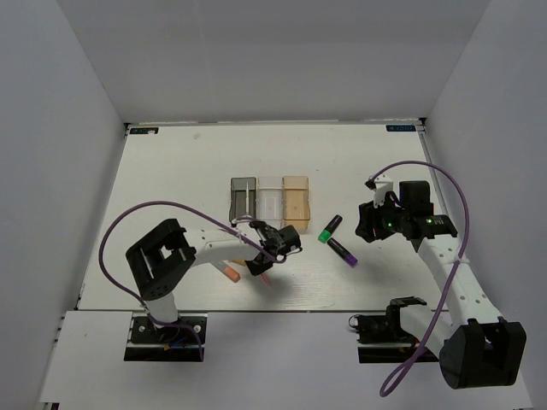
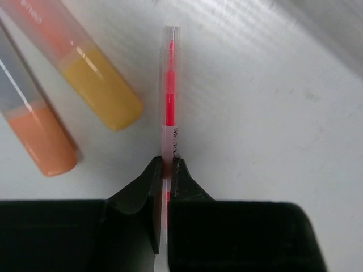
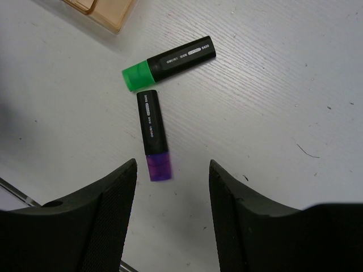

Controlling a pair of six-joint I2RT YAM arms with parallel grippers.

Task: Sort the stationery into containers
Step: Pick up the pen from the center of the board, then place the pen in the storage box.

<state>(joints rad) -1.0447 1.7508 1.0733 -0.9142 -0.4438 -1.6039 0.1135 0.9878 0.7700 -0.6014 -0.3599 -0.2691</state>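
A slim pen already lies in the smoky grey bin (image 1: 244,200). The left gripper rises next, moves outward over that bin, turns along its length and lowers.
My left gripper (image 2: 166,165) is shut on the thin pink pen (image 2: 169,102), which lies along the table; in the top view the gripper (image 1: 260,266) is in front of the bins. Two stubby pink-orange/yellowish highlighters (image 2: 96,85) (image 2: 39,136) lie just left of the pen, and one shows in the top view (image 1: 229,272). My right gripper (image 3: 173,170) is open and empty, just short of the purple-and-black highlighter (image 3: 153,133). The green-and-black highlighter (image 3: 170,62) lies beyond it. The smoky grey (image 1: 244,198), clear (image 1: 270,198) and tan (image 1: 296,201) bins stand in a row.
The white table (image 1: 171,171) is ringed by white walls at the left, back and right. A corner of the tan bin (image 3: 108,8) shows at the top left of the right wrist view. Purple cables loop over both arms.
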